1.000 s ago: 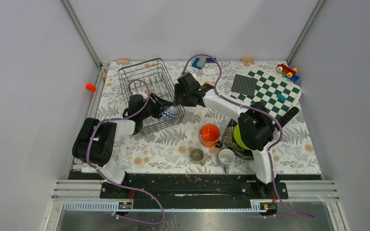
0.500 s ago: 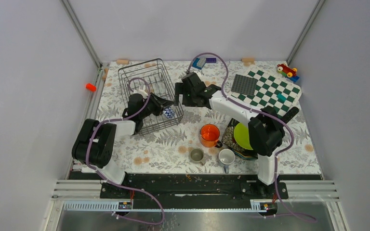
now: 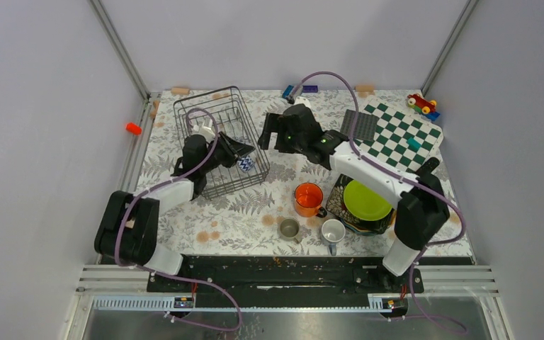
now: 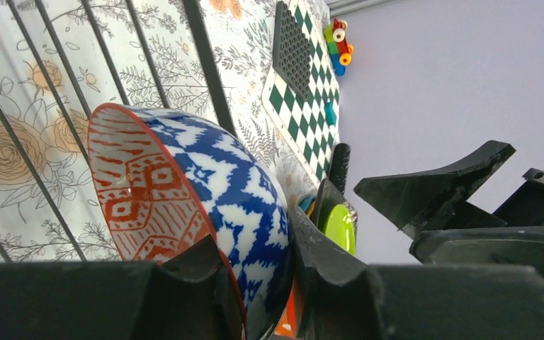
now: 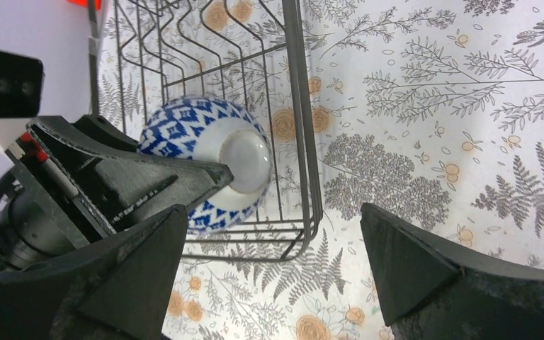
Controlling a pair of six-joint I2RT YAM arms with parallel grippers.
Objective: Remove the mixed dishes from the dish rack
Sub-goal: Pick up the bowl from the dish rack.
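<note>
The rack's side wires stand between the orange mug and the patterned bowl, so next I will move my right gripper back toward the mug to take the bowl's rim there.
The dark wire dish rack stands at the back left. My left gripper is shut on the patterned bowl, blue-white outside and red-patterned inside, one finger inside its rim and one outside, held inside the rack's near right corner. The bowl also shows in the right wrist view. My right gripper is open and empty, just right of the rack. A lime-green plate lies on stacked plates, with an orange mug, grey cup and white mug nearby.
A green-white chequered board and a dark studded square lie at the back right. A toy car sits in the far right corner. Small blocks lie along the back edge. An orange piece lies left of the mat.
My left gripper has drawn the bowl back and up inside the rack. My right arm has swung right and toward the front, uncovering the lime-green plate, with its gripper staying beside the rack.
</note>
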